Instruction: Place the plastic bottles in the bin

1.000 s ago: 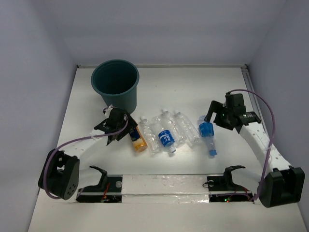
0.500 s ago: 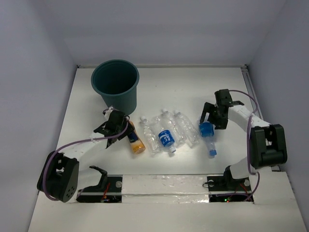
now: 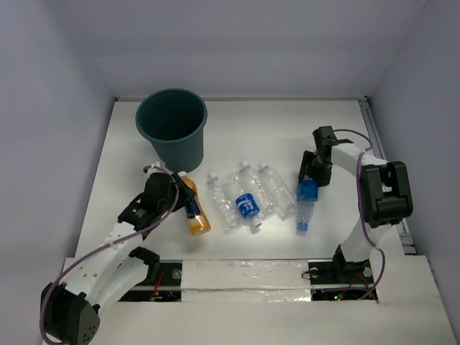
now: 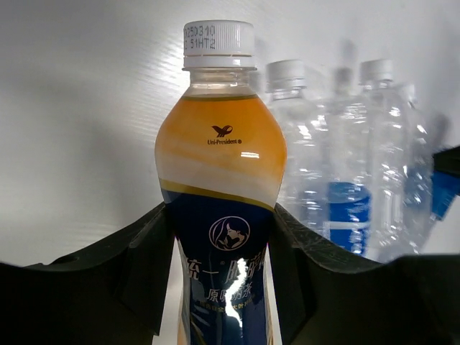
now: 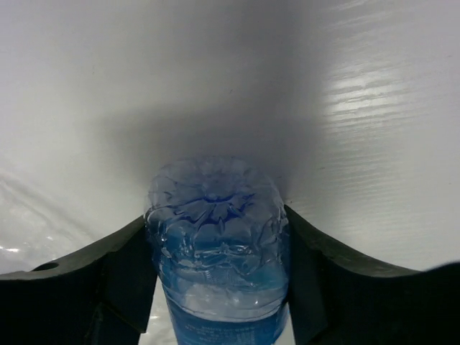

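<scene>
I will next move my left gripper up and outward over the bin's opening (image 3: 171,116) to release the orange-filled bottle (image 3: 195,215), because the bin's tall side blocks a level path.
My left gripper (image 3: 180,195) (image 4: 221,212) is shut on the orange-filled bottle (image 3: 195,215) (image 4: 219,151), with its fingers pressed on the dark label. In the left wrist view the white cap points away from me. My right gripper (image 3: 308,180) (image 5: 215,219) is shut round the base end of a blue-labelled bottle (image 3: 306,200) (image 5: 215,215), which lies with its cap towards the arms. Between the two lie clear ribbed bottles (image 3: 221,200) (image 3: 277,190) and another blue-labelled one (image 3: 247,205) (image 4: 350,208). The dark teal bin (image 3: 181,147) stands upright behind my left gripper.
Pale walls close the table in at the left, back and right. A rail (image 3: 371,126) runs along the right edge. A shiny taped strip (image 3: 244,273) crosses the front between the arm bases.
The left gripper has closed on the orange bottle and pulled it a little to the left. The right gripper has moved onto the blue-labelled bottle's base and closed, swinging its cap leftwards.
</scene>
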